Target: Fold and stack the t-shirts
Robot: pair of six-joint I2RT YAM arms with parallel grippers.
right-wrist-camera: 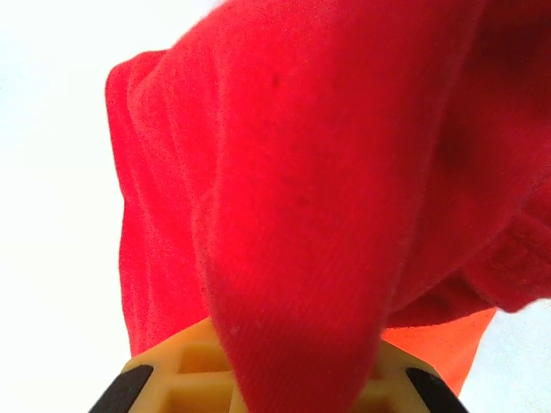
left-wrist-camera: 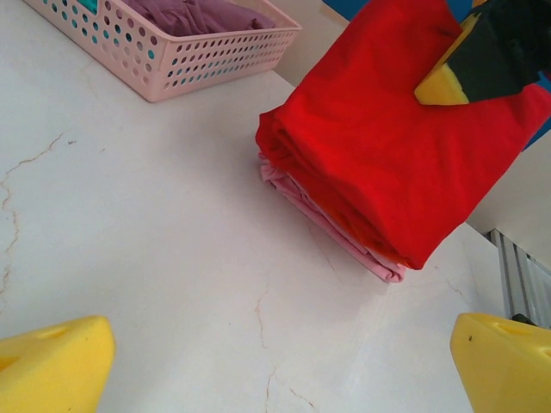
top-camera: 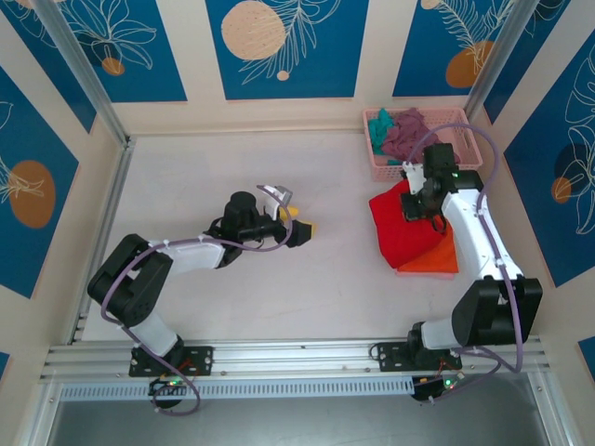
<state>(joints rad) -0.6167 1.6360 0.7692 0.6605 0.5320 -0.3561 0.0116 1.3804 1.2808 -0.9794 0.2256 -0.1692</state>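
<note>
I should move my right gripper toward the nearby side wall and down next, and let go of the red edge. The orange t-shirt is below my gripper and toward that wall.
A folded bright red t-shirt lies on an orange t-shirt at the right of the table. My right gripper is shut on the red tee's far edge. In the right wrist view, red cloth runs down between its yellow fingers, and a strip of orange shows below it. My left gripper is open over bare table, left of the stack. Its yellow fingertips stand wide apart with nothing between them, facing the red tee. A teal tee and a mauve-purple tee lie in the basket.
The pink lattice basket stands at the back right, just behind the stack, and is also in the left wrist view. A paler cloth edge pokes out under the red tee. Wall panels close in the back and both sides of the table.
</note>
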